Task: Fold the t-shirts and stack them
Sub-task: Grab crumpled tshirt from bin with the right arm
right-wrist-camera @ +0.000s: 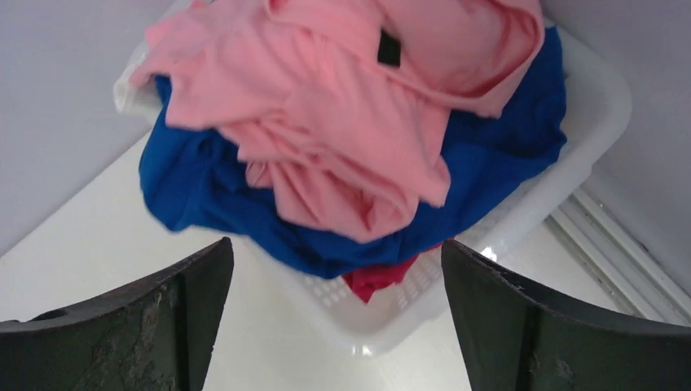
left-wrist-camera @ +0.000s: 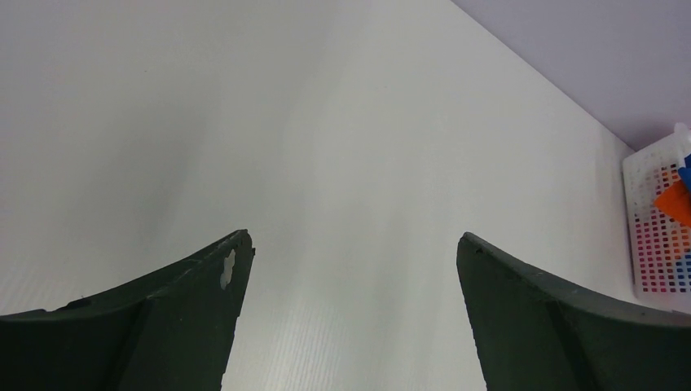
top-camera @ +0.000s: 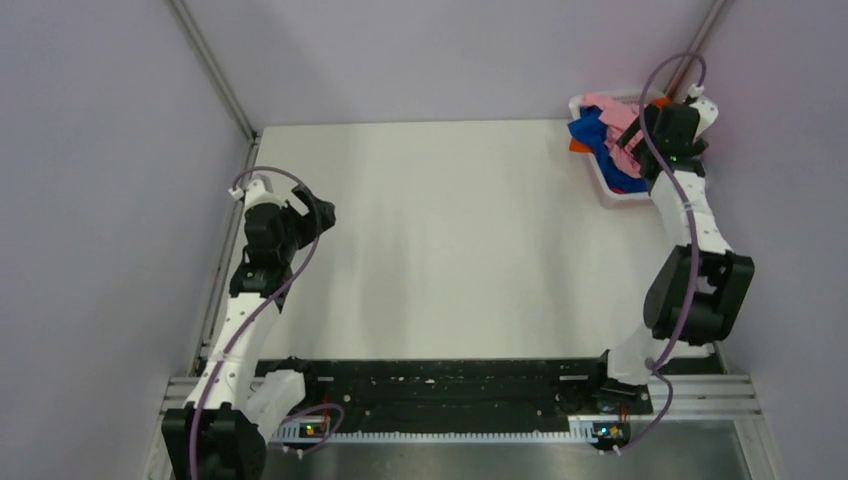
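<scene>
The pink t-shirt (right-wrist-camera: pixel 342 122) is lying on top of the blue one, so I will lower my right gripper onto the pink fold beside the neck tag and close it there.
A crumpled light pink t-shirt (right-wrist-camera: pixel 342 122) with a small dark neck tag (right-wrist-camera: pixel 389 47) lies on top of a royal blue t-shirt (right-wrist-camera: pixel 204 191) in a white plastic basket (right-wrist-camera: pixel 562 171). A red-orange cloth (right-wrist-camera: pixel 376 279) peeks out beneath them. In the top view the pile (top-camera: pixel 612 125) sits at the far right corner, with an orange bit (top-camera: pixel 579 146). My right gripper (right-wrist-camera: pixel 336 269) is open and empty, hovering just above the basket's near edge. My left gripper (left-wrist-camera: pixel 350 244) is open and empty over the bare table at the left (top-camera: pixel 318 215).
The white table (top-camera: pixel 450 240) is bounded by lilac walls with metal frame rails. The basket (top-camera: pixel 612 190) stands close to the right wall; it also shows in the left wrist view (left-wrist-camera: pixel 656 220). A black rail (top-camera: pixel 440 385) runs along the near edge.
</scene>
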